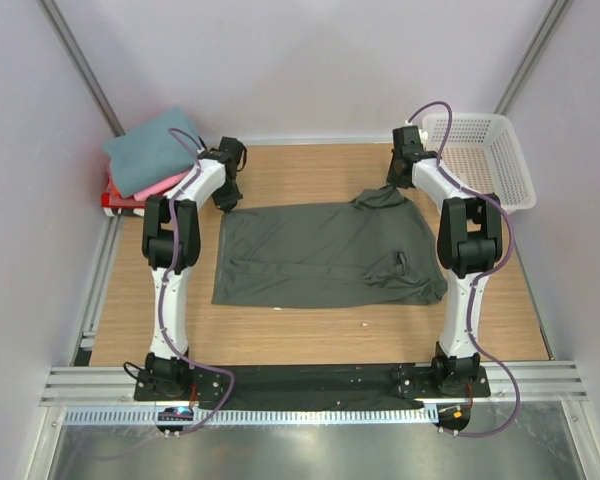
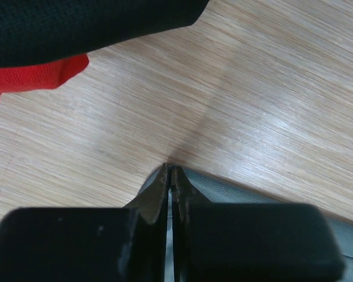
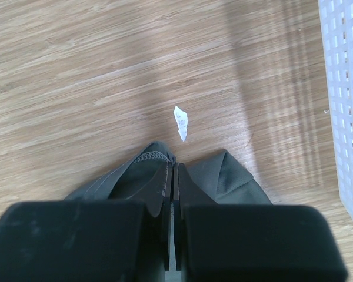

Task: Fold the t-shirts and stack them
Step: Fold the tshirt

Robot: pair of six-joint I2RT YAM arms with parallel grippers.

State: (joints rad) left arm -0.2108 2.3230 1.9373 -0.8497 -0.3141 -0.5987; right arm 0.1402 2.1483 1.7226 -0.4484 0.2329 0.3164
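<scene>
The shirt lies spread, so the robot's right gripper next needs to rise, go back toward the rumpled patch (image 1: 394, 266), which lies back from it, and let go of the fold while still raised.
The dark grey-green t-shirt (image 1: 325, 255) lies spread on the wooden table. My left gripper (image 1: 227, 202) is at its far left corner. In the left wrist view the gripper (image 2: 170, 171) is shut, with the shirt's corner (image 2: 235, 191) pinched between the jaws. My right gripper (image 1: 395, 185) is at the far right edge. It is shut (image 3: 172, 167) on a bunched, stitched edge of the shirt (image 3: 229, 176), slightly raised. A stack of folded shirts sits at the far left: teal-blue (image 1: 150, 150) on top, then pink (image 1: 165, 185), then black (image 2: 76, 23) and red (image 2: 41, 76).
A white lattice basket (image 1: 480, 155) stands at the far right, and its wall shows in the right wrist view (image 3: 344, 106). A small white scrap (image 3: 181, 122) lies on the wood just beyond the right fingertips. Walls enclose the table on three sides.
</scene>
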